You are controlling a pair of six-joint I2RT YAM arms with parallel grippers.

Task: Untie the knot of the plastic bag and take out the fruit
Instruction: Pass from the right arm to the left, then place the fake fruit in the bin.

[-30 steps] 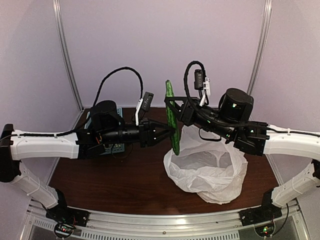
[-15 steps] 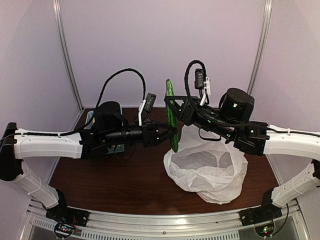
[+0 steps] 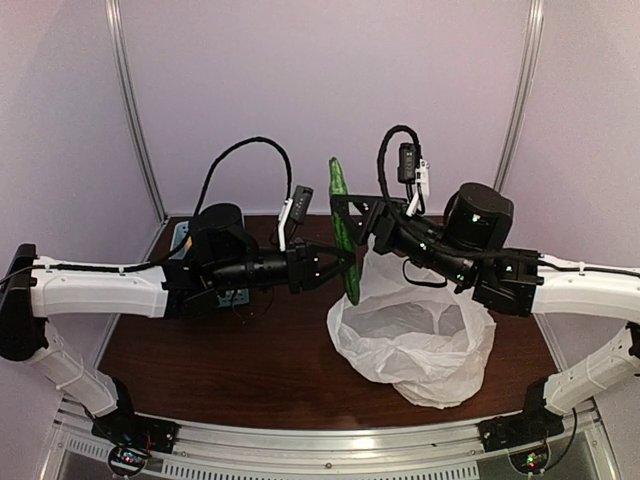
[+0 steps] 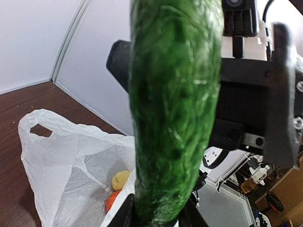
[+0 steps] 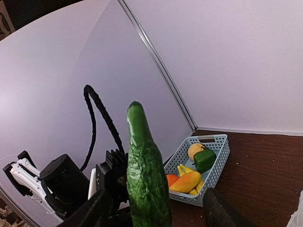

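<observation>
My left gripper should next swing from the bag (image 3: 410, 340) to the light blue basket, turning outward, and go down beside the green pepper, as other pieces lie there.
A long green cucumber (image 3: 345, 240) stands upright in the air above the left rim of the white plastic bag (image 3: 410, 340). My left gripper (image 3: 345, 268) is shut on its lower part, both fingers against it in the left wrist view (image 4: 158, 215). My right gripper (image 3: 343, 205) is around the upper part, open, with a gap on each side of the cucumber (image 5: 144, 175). The bag's mouth gapes open and no knot is in view. Inside the bag (image 4: 61, 161) lie a yellow fruit (image 4: 120, 179) and an orange fruit (image 4: 111, 201).
A light blue basket (image 5: 218, 156) stands at the back left of the brown table, mostly hidden behind the left arm (image 3: 185, 235) in the top view. It holds an orange piece, yellow bananas, a green pepper and a pale round fruit. White walls close the back.
My left gripper has moved right to the cucumber and closed on it. My right gripper's jaws have opened off the cucumber.
</observation>
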